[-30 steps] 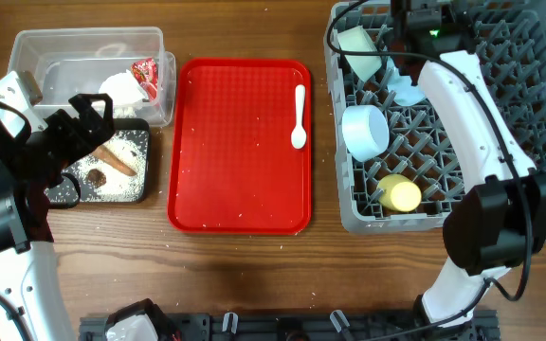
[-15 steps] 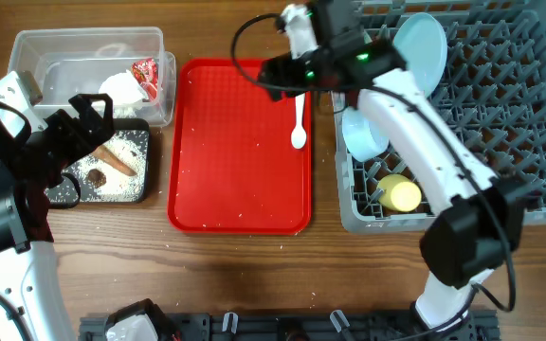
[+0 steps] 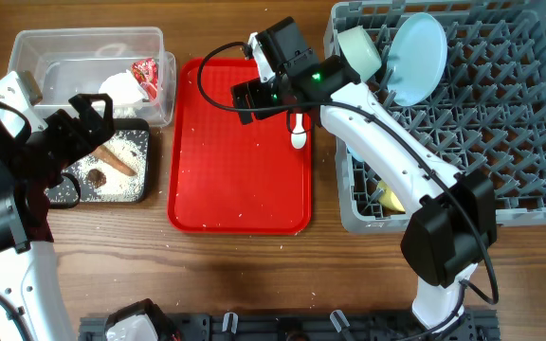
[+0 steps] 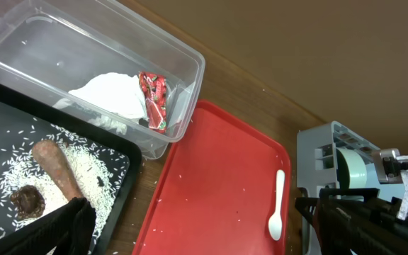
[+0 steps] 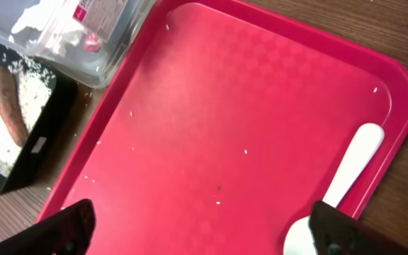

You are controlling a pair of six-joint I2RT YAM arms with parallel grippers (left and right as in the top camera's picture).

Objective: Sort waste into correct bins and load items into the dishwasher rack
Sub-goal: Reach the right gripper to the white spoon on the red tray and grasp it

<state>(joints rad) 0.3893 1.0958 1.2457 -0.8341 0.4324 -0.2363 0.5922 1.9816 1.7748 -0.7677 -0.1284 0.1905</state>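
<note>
The right gripper shifts to the right in the overhead view and down onto the white spoon's handle [image 3: 299,121] [image 5: 340,181] next, since the handle lies off beside one finger.
A white spoon [image 3: 299,118] lies at the right edge of the flat red serving tray [image 3: 235,180]; it also shows in the right wrist view [image 5: 346,177] and the left wrist view [image 4: 278,209]. My right gripper [image 3: 254,95] [image 5: 204,230] hovers over the red tray, open and empty, with the spoon by its right finger. My left gripper [image 3: 88,118] [image 4: 204,237] is open and empty above the black tray [image 3: 142,194], which holds a brown stick [image 3: 114,158], a brown lump [image 3: 93,177] and rice crumbs. The clear tub [image 3: 74,43] holds white tissue [image 3: 119,87] and a red wrapper [image 3: 146,76].
The grey rack [image 3: 500,142] at the right holds a pale blue plate [image 3: 417,59] on edge, a mint bowl [image 3: 358,49] and a yellow cup [image 3: 384,197] mostly hidden under my right arm. A few white crumbs dot the red tray.
My right arm swung left from the rack's back to over the red tray, leaving the plate standing in the rack. The left arm has not moved.
</note>
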